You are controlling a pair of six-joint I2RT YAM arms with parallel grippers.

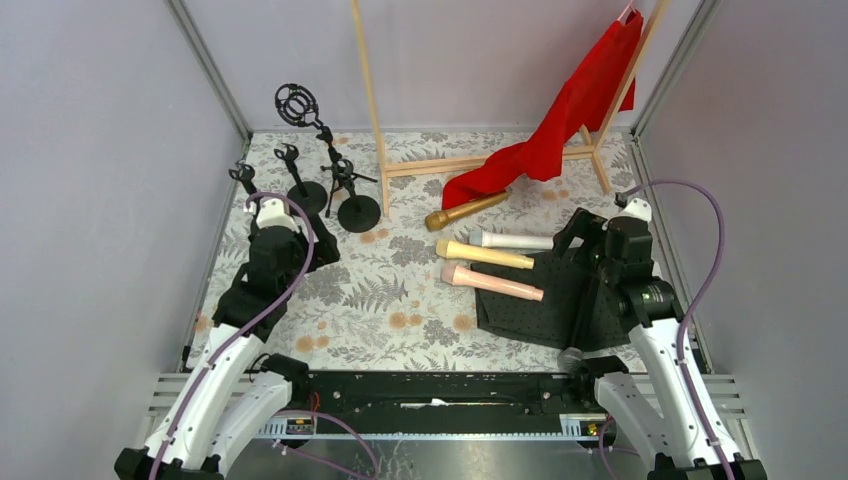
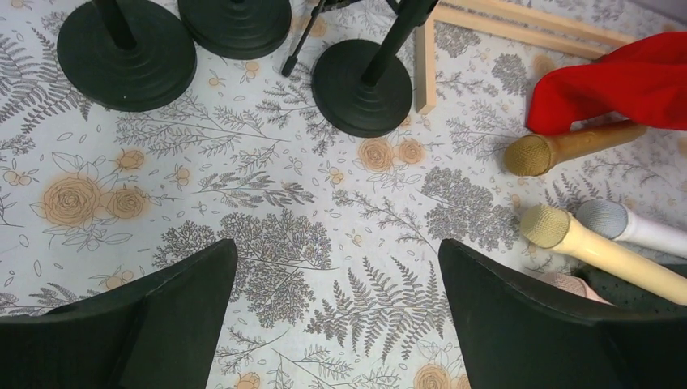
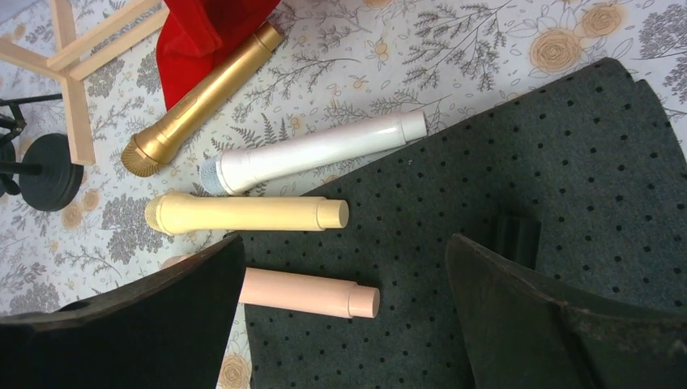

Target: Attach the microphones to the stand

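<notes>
My right gripper will next swing to the left in the top view, turn and go down onto the pink microphone's neck, because the microphone's handle runs from finger toward finger.
Five microphones lie right of centre: gold (image 1: pixel 465 211), white (image 1: pixel 515 241), pale yellow (image 1: pixel 485 254) and pink (image 1: pixel 493 283), heads to the left, and black, head to the front. Several black stands (image 1: pixel 358 213) are at the back left, one with a ring mount (image 1: pixel 297 104). My left gripper (image 1: pixel 318 250) is open and empty above the cloth (image 2: pixel 336 308), just before the stand bases (image 2: pixel 360 85). My right gripper (image 1: pixel 572 242) is open and empty (image 3: pixel 344 308), above the handle end of the pink microphone (image 3: pixel 308 292). The yellow (image 3: pixel 243 212), white (image 3: pixel 316 150) and gold (image 3: pixel 202 97) ones lie beyond it.
A black perforated pad (image 1: pixel 530 300) lies under the handle ends of the pink and yellow microphones. A wooden rack (image 1: pixel 375 110) stands at the back with a red cloth (image 1: pixel 570 110) hanging onto the table by the gold microphone. Grey walls close in both sides.
</notes>
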